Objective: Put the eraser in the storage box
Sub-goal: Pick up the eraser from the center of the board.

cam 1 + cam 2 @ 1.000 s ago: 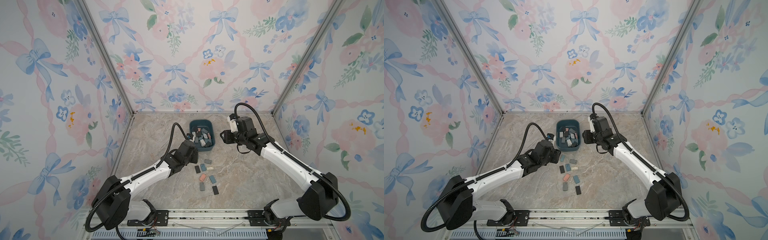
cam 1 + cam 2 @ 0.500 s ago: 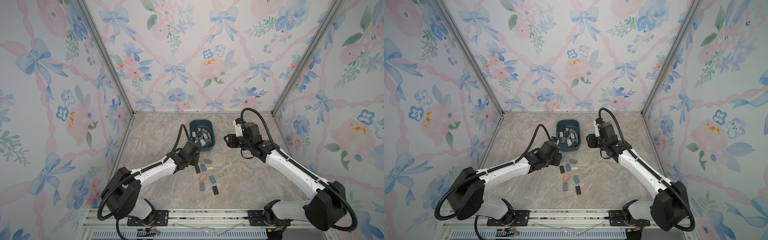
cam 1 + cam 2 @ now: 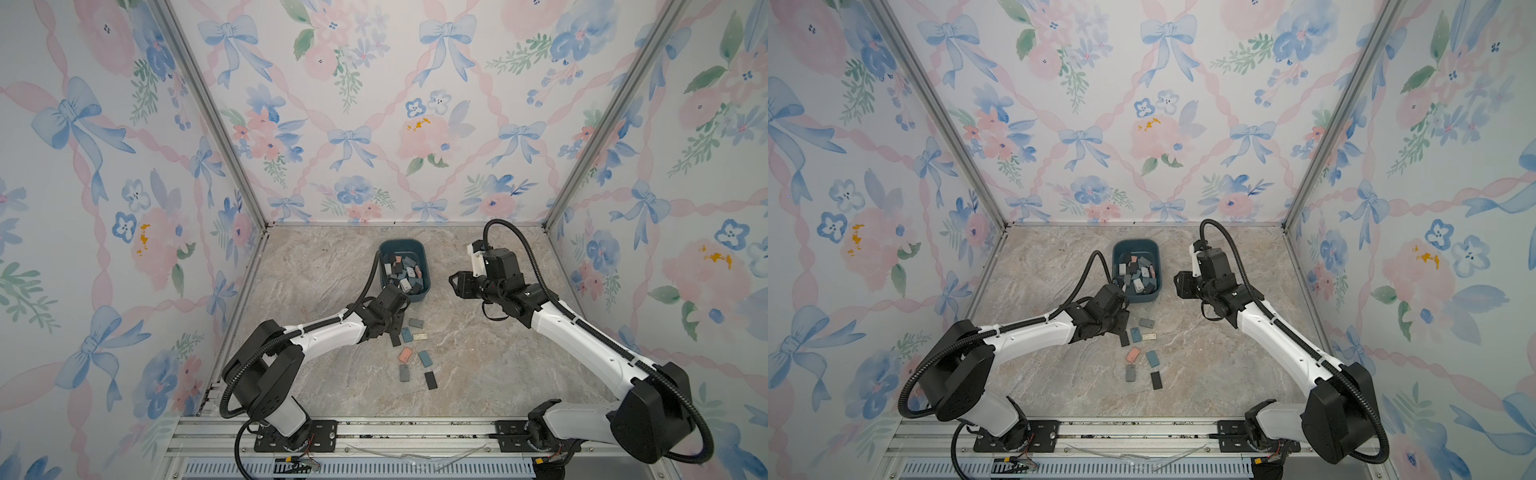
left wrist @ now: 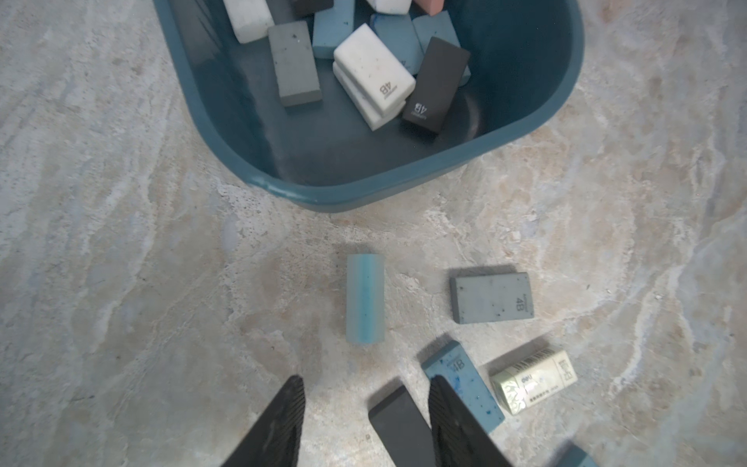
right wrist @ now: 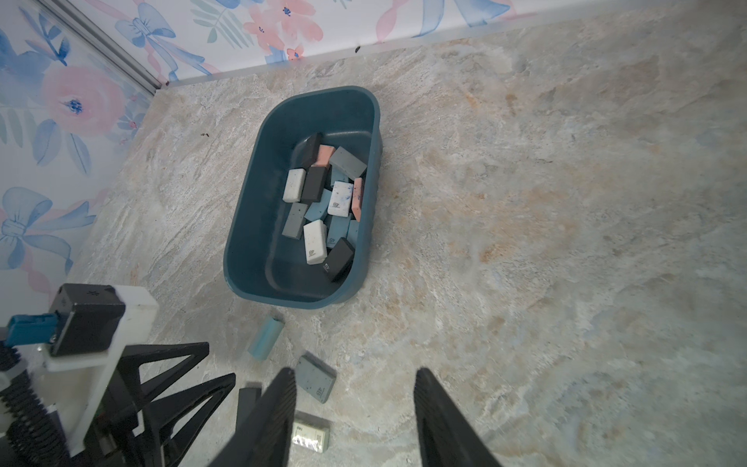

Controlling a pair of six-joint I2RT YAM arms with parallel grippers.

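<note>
My left gripper will move down toward the storage box and close its fingers across the light blue eraser [image 4: 365, 299], which stands below them, closer to the storage box's rim.
The storage box [image 3: 426, 266] is a dark teal tub holding several erasers, seen in both top views [image 3: 1158, 266]. Loose erasers lie on the marble just in front of it. My left gripper [image 4: 366, 382] is open and low over them. A black eraser [image 4: 398, 424] lies flat on the table between its jaws, close to one finger. A light blue eraser [image 4: 365, 299] stands on its side ahead, near the box rim [image 4: 364, 198]. My right gripper [image 5: 355, 372] is open and empty, hovering to the right of the box [image 5: 242, 226].
A grey eraser [image 4: 491, 298], a blue one [image 4: 465, 384] and a wrapped one [image 4: 533, 382] lie beside the left gripper. Nearer the front lie pink [image 3: 405, 354], blue [image 3: 425, 358], grey [image 3: 404, 372] and black [image 3: 431, 380] erasers. Floral walls enclose three sides.
My left gripper has drawn back from the box's front edge, come down over the loose erasers and opened wider. My right gripper has drifted slightly away from the box.
</note>
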